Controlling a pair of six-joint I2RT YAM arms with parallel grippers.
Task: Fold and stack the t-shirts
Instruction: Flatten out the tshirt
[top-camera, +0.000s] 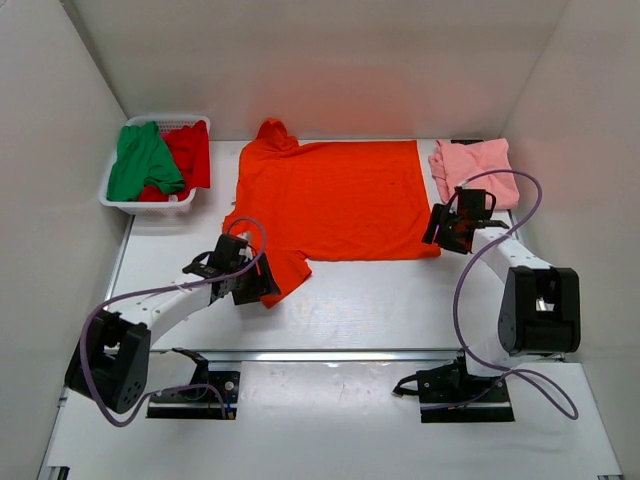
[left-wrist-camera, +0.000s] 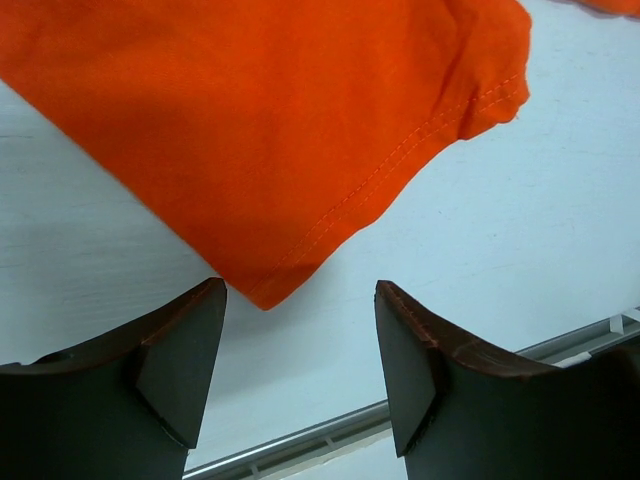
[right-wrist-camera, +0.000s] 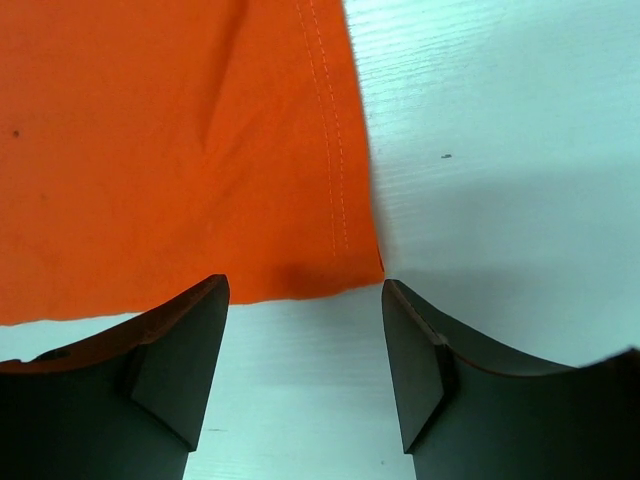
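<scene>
The left gripper moves down next and closes on that sleeve corner, as the hem at the near sleeve's tip (top-camera: 269, 304) (left-wrist-camera: 268, 292) lies just below, between its open fingers.
The bright orange t-shirt (top-camera: 330, 200) lies spread flat in the middle of the table. My left gripper (top-camera: 262, 292) is open and empty at the tip of its near sleeve; in the left wrist view the sleeve corner (left-wrist-camera: 262, 292) lies just ahead of the open gripper (left-wrist-camera: 300, 345). My right gripper (top-camera: 436, 238) is open and empty at the shirt's near right hem corner, which shows in the right wrist view (right-wrist-camera: 350, 270) just ahead of the gripper (right-wrist-camera: 305, 345). The pale pink t-shirt (top-camera: 476, 170) lies folded at the far right. The green t-shirt (top-camera: 142, 160) and red t-shirt (top-camera: 190, 152) lie in the basket.
A white plastic basket (top-camera: 150, 204) stands at the far left. White walls enclose the table on three sides. A metal rail (top-camera: 340, 354) runs along the table's near edge. Purple cables loop off both arms.
</scene>
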